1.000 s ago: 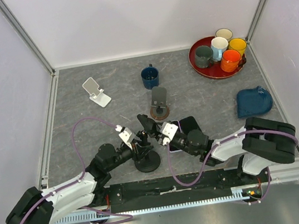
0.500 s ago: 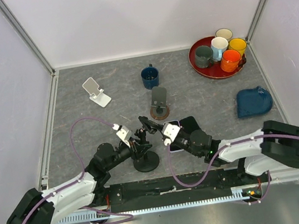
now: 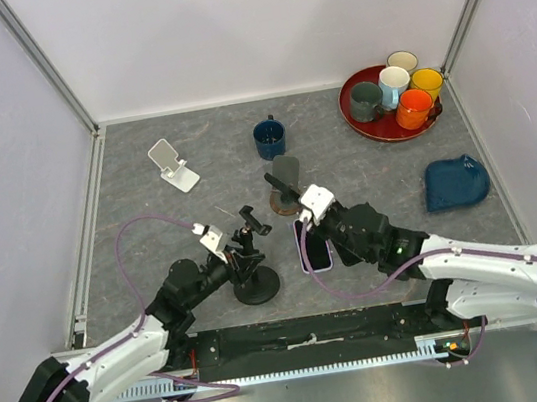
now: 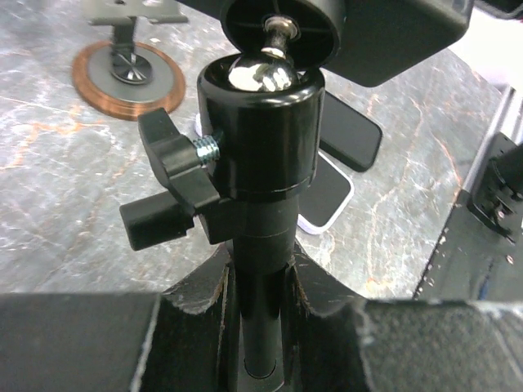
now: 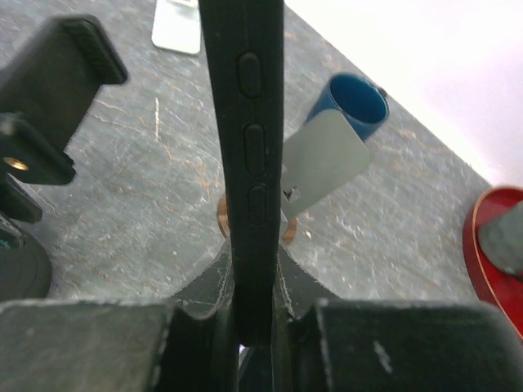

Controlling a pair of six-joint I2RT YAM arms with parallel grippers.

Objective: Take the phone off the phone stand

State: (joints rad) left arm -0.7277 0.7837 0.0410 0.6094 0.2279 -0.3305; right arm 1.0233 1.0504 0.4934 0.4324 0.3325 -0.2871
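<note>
My right gripper carries the phone away from the stand next, past the lying phones and down onto bare table toward the glossy blue object.
The black phone stand point(image 3: 258, 285) is upright near the table's front, its empty clamp head point(image 3: 249, 219) on a ball joint point(image 4: 260, 122). My left gripper point(image 3: 237, 258) is shut on the stand's post point(image 4: 260, 269). The black phone point(image 3: 279, 183) is clear of the stand, up and to its right. In the right wrist view the phone point(image 5: 249, 122) is edge-on, side buttons showing, with my right gripper point(image 5: 255, 318) shut on its lower end. The bare clamp point(image 5: 57, 90) shows at left in that view.
A lilac-cased phone point(image 3: 314, 250) lies flat beneath the right arm. A grey stand on a copper base point(image 3: 289, 166) is just behind the held phone. Further back are a blue mug point(image 3: 269, 138) and a white folding stand point(image 3: 173, 165). A red tray point(image 3: 351, 113) of cups and a blue cloth point(image 3: 456, 183) lie at right.
My right gripper closed on the phone and carried it out of the stand's clamp, to the right and away from me. The left gripper kept its hold on the post.
</note>
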